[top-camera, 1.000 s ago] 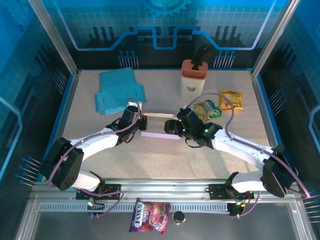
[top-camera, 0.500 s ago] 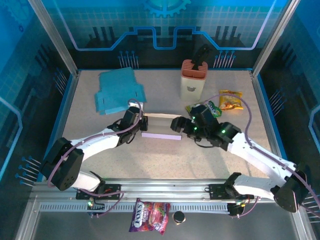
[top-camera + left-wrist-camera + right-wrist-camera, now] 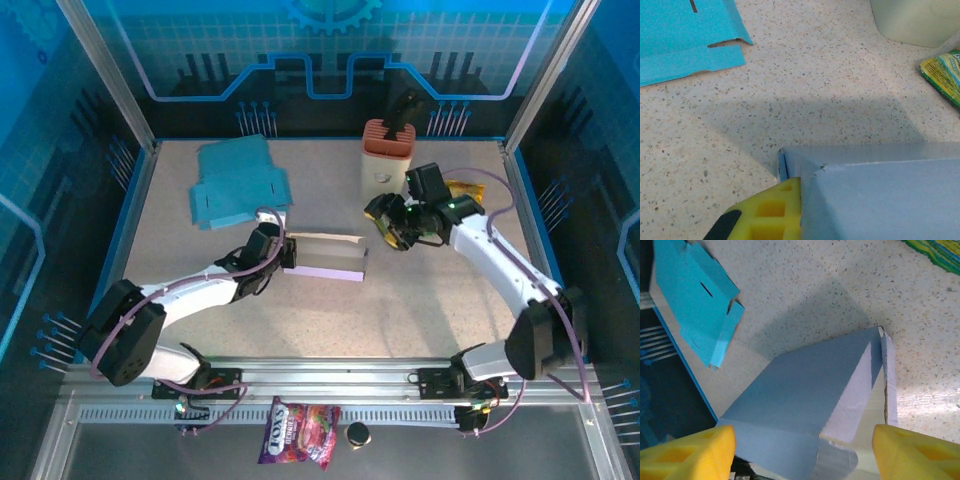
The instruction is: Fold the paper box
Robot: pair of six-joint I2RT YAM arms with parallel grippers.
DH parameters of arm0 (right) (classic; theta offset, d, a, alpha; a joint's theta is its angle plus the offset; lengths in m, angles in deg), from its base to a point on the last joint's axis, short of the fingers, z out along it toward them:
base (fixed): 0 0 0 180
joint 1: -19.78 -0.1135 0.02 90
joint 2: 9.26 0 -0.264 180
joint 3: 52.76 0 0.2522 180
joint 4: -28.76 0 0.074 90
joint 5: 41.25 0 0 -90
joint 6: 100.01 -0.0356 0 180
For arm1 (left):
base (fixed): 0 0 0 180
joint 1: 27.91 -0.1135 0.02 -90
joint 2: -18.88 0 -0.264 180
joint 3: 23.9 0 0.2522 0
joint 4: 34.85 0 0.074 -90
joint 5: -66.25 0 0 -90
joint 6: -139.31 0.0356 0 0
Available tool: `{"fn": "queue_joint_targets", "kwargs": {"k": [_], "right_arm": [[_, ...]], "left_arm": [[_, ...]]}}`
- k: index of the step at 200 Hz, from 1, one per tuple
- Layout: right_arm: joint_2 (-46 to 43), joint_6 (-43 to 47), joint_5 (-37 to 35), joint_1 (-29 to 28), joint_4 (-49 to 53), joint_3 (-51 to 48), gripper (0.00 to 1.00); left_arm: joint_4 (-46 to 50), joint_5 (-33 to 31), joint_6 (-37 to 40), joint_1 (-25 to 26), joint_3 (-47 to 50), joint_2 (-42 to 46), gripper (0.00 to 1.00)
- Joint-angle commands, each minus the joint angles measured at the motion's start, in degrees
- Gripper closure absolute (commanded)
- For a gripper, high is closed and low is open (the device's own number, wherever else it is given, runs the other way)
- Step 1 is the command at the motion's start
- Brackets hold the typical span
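The yellow finger of my left gripper sits against the box's corner flap (image 3: 792,167), so I will draw the gripper back along the box's held end toward its near corner and release the box.
The paper box (image 3: 325,258) is pale lavender-blue and stands partly raised at mid-table. My left gripper (image 3: 285,250) is shut on the box's left end. In the left wrist view, one yellow finger (image 3: 771,212) presses against the box's corner flap (image 3: 792,167), and the other finger is hidden behind the box (image 3: 880,195). My right gripper (image 3: 385,225) hovers just past the box's right end, open and holding nothing. In the right wrist view its yellow fingertips (image 3: 690,450) stand wide apart, with the box (image 3: 805,390) lying beyond them.
Flat teal box blanks (image 3: 238,182) lie at the back left. A white and salmon holder (image 3: 386,158) with a black tool stands at the back. An orange snack bag (image 3: 465,192) lies near the right arm, and a green packet (image 3: 945,75) beside the holder.
My right gripper has pulled off the box, going right and back and narrowing a little. The box still stands about as tall as before, with its shape unchanged. My left gripper keeps its hold.
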Motion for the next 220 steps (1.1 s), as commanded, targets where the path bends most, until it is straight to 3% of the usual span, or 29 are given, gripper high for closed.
{"fn": "queue_joint_targets", "kwargs": {"k": [1,50,107,170,220], "right_arm": [[3.0,3.0,3.1,0.7,4.5,2.5,0.29],[5.2,4.2,4.8,0.0,4.0,-0.4,0.34],[3.9,4.2,5.2,-2.5,2.4,-5.3,0.46],[0.0,3.4,2.9,-6.1,1.0,-11.8,0.52],[-1.7,2.8,0.0,-8.1,-0.9,-15.3,0.5]], "left_arm": [[2.3,0.1,-2.0,1.2,2.2,1.0,1.0],[3.8,0.0,-4.2,2.9,2.8,1.8,0.99],[6.9,-0.3,-8.6,4.9,3.7,2.6,0.92],[11.0,1.1,-14.9,5.9,6.0,5.6,0.77],[15.2,1.6,-18.2,6.8,7.4,9.2,0.67]]}}
